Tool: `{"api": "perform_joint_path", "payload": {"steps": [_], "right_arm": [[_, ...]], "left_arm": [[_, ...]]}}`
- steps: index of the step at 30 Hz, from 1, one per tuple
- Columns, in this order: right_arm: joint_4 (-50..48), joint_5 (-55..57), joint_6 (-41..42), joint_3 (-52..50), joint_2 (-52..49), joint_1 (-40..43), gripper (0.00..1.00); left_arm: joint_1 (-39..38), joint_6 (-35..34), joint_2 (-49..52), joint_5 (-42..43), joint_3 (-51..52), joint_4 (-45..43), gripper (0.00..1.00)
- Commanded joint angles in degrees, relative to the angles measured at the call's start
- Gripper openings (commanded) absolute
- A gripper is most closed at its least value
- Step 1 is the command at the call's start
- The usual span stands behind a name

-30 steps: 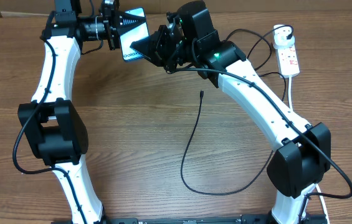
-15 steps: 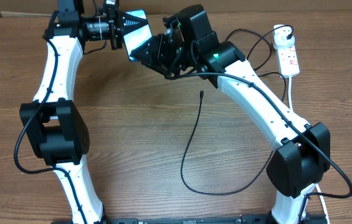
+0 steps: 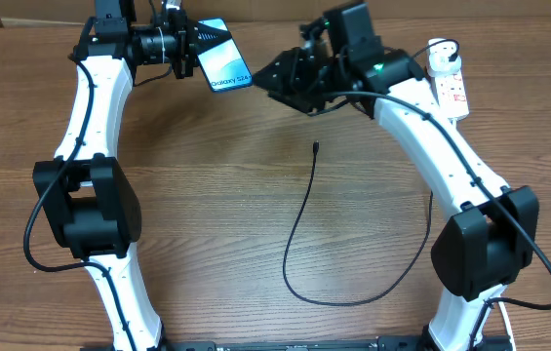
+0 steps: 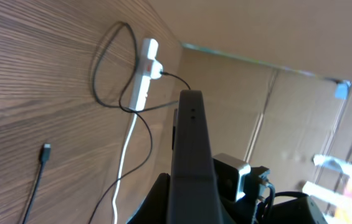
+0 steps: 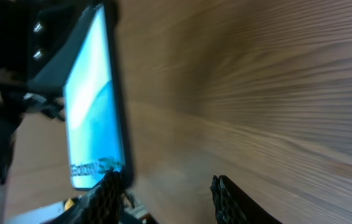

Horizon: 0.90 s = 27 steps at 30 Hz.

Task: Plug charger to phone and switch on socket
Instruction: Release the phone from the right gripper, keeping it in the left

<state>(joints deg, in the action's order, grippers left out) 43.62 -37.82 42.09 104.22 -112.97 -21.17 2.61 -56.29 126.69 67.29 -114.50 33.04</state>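
Note:
The cable's connector lies on the tabletop, so my right gripper turns downward next. It then comes back and down onto the cable just behind the connector's tip (image 3: 313, 163).
My left gripper (image 3: 190, 47) is shut on one end of the phone (image 3: 221, 66) and holds it above the table at the back, with the blue screen and "Galaxy S24" text facing up. The left wrist view shows the phone edge-on (image 4: 190, 155). My right gripper (image 3: 273, 78) is open and empty, just right of the phone and apart from it. In its wrist view the phone (image 5: 93, 99) is at the left beyond the open fingers (image 5: 109, 194). The charger's connector tip (image 3: 314, 148) lies on the table, and its black cable (image 3: 295, 244) loops toward the socket (image 3: 452, 86).
The socket strip lies at the back right with its thick white cord (image 3: 456, 146) running toward me; it also shows in the left wrist view (image 4: 143, 71). A white plug adapter (image 3: 441, 54) sits on the strip's far end. The wood table (image 3: 216, 195) spans the view.
My right gripper has let go of the phone and drawn back to the right. The phone has stayed in my left gripper, and its screen now shows fully.

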Motion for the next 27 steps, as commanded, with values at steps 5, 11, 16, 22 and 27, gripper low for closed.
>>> {"api": "perform_joint_path", "payload": {"steps": [5, 11, 16, 22, 27], "right_arm": [[8.5, 11.3, -7.5, -1.4, 5.6, 5.1, 0.47], [18.3, 18.5, -13.6, -1.4, 7.5, 6.3, 0.48], [24.4, 21.9, -18.2, -1.4, 7.5, 5.9, 0.48], [27.2, 28.9, -18.2, -3.4, 7.4, 3.9, 0.48], [24.7, 28.8, -18.2, -8.7, 7.4, 3.2, 0.48]], "left_arm": [[0.7, -9.9, -1.7, -6.5, -1.5, 1.3, 0.04], [0.9, -12.5, -4.7, -13.3, -1.5, 2.1, 0.04], [0.4, -9.2, -10.5, -24.7, -1.5, 10.1, 0.04], [-0.7, -0.9, -13.9, -24.9, -1.4, 21.9, 0.04], [-0.9, 6.6, -12.4, -20.8, 0.6, 32.2, 0.04]]}}
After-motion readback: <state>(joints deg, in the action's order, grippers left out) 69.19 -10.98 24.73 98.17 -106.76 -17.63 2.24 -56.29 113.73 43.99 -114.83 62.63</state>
